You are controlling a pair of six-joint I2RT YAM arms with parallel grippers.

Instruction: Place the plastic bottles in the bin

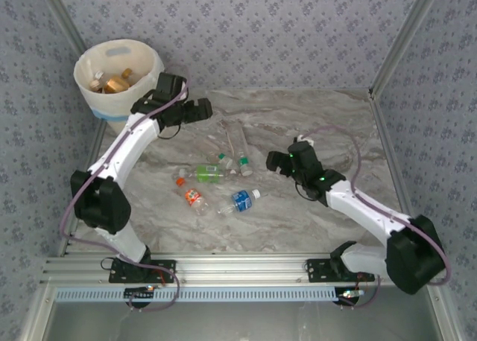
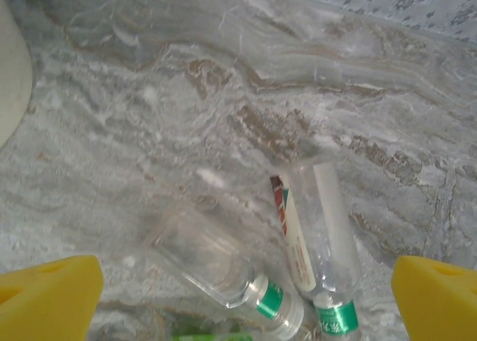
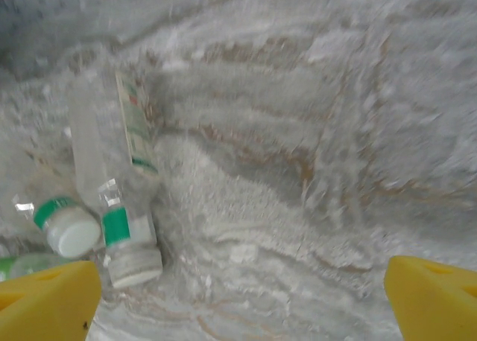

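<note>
The nearer clear bottle's neck [image 1: 245,167] is below, toward the green-labelled bottle [image 1: 206,173]. I need to move my right gripper's open fingers across and down around that neck next.
The bin [image 1: 149,62], a cream bucket at the far left corner, holds several gold-brown bottles [image 1: 113,83]. Two clear bottles with green neck bands lie side by side mid-table [image 1: 240,146], [image 2: 216,263], [image 2: 324,237], [image 3: 112,177]. Nearer lie a green-labelled bottle [image 1: 206,173], an orange-labelled one [image 1: 194,199] and a blue-labelled one [image 1: 240,200]. My left gripper [image 1: 204,111] [image 2: 242,311] hangs open and empty just right of the bin, above the clear pair. My right gripper [image 1: 277,162] [image 3: 238,304] is open and empty to the right of the clear bottles.
The marble table [image 1: 313,118] is walled by patterned panels at the back and both sides. The bin's wall [image 2: 10,80] shows at the left edge of the left wrist view. An aluminium rail [image 1: 238,266] carries both arm bases at the near edge.
</note>
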